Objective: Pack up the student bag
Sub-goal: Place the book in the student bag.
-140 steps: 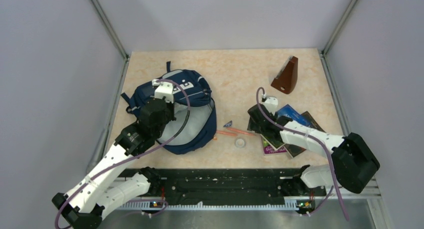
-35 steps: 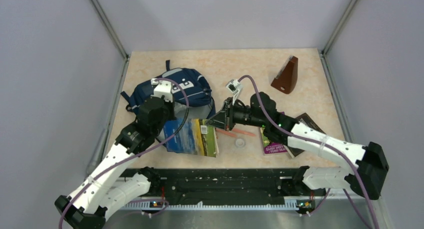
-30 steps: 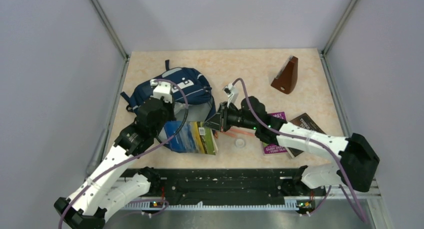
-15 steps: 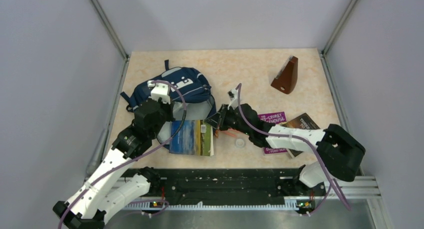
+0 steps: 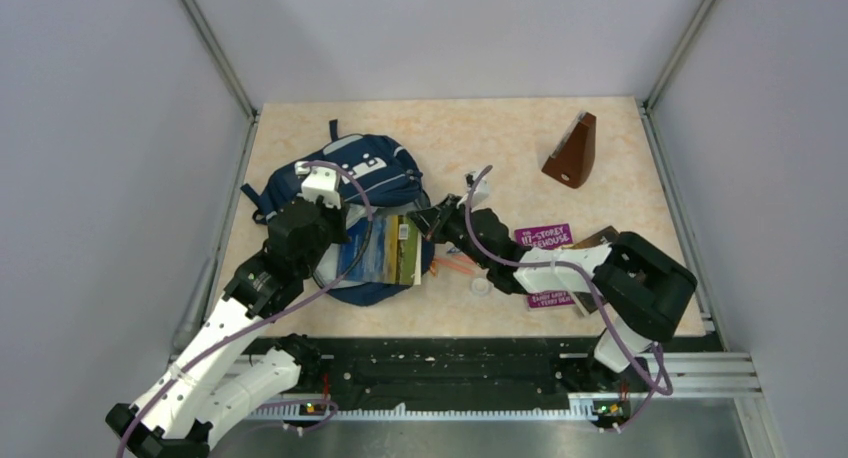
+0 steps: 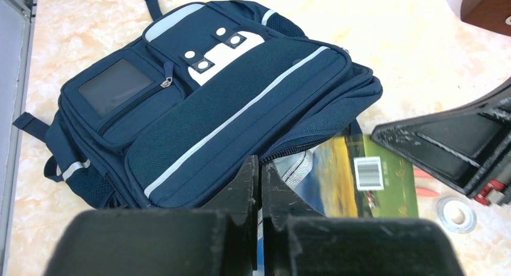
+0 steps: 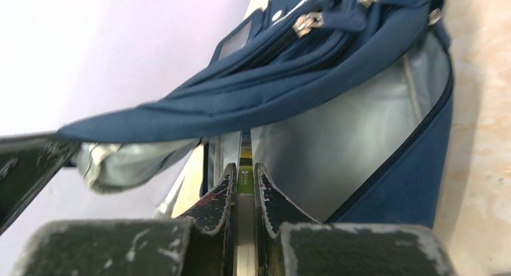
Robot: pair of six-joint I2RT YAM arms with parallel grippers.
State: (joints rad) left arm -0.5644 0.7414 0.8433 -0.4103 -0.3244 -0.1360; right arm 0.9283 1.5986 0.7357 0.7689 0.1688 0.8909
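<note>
My right gripper should move gently outward and down next, lay the book onto the bag's pale grey lining (image 7: 343, 137) and let go of it, since the raised flap leaves the bag's opening open.
The student bag (image 5: 352, 170), navy with grey-white stripes, lies at the left with its mouth facing the front. In the left wrist view my left gripper (image 6: 260, 163) is shut on the edge of the bag's (image 6: 199, 113) upper flap, holding it up off the pale grey lining (image 7: 343, 137). A book with a blue, yellow and green landscape cover (image 5: 382, 250) lies partly inside the mouth. My right gripper (image 5: 428, 221) is shut on its right edge. In the right wrist view the book's thin edge (image 7: 245, 146) runs between my fingers (image 7: 218, 194) into the bag.
A purple book (image 5: 545, 240) and a dark book (image 5: 603, 238) lie to the right under my right arm. Orange pencils (image 5: 455, 266) and a small ring (image 5: 481, 286) sit beside the bag's mouth. A brown wedge-shaped object (image 5: 572, 151) stands at the back right.
My right gripper picked the landscape book up off the right-hand pile, carried it left and slid it into the bag's mouth. My left gripper has kept its hold on the flap.
</note>
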